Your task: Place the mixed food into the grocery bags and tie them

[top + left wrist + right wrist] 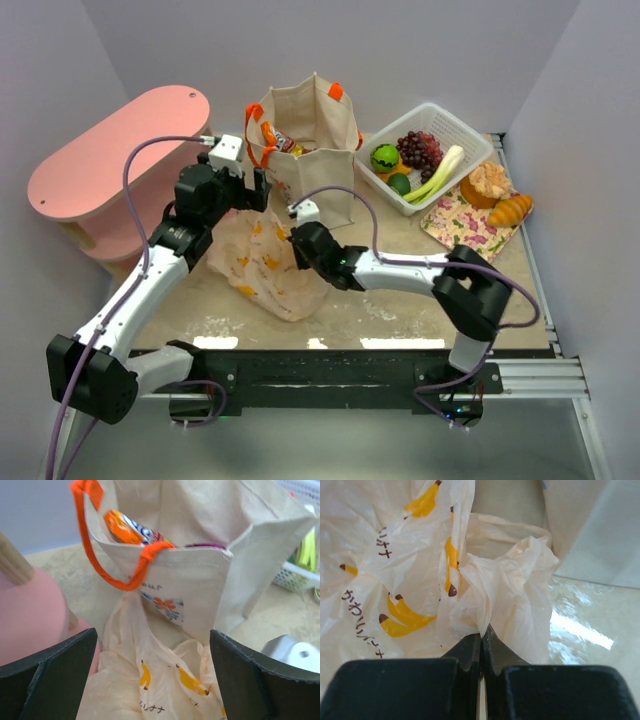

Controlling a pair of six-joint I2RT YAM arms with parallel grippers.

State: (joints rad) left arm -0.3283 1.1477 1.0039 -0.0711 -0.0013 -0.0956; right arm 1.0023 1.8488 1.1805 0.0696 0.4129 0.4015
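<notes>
The plastic bag's far end (267, 211) (131, 609) lies loose by the tote's base, below my left gripper's open fingertips, so I will lower them toward the tote and onto that end next.
The beige canvas tote (310, 140) with orange handles stands at the back middle with snack packets (131, 528) inside. The thin peach plastic bag (262, 262) with banana prints lies crumpled in front of it. My left gripper (245, 192) is open above the bag's far edge, its jaws wide on either side of the bag (160, 680). My right gripper (300, 245) is shut on a bunched fold of the plastic bag (485, 605). Grapes (420, 148), a green round vegetable (385, 158) and a leek (438, 172) lie in the white basket (470, 132). Golden bread (511, 209) lies at the right.
A pink oval stool (115, 165) stands at the back left, close to my left arm. A floral mat (470, 222) lies at the right under the bread and a round pastry (490, 183). Walls close in the left, back and right sides.
</notes>
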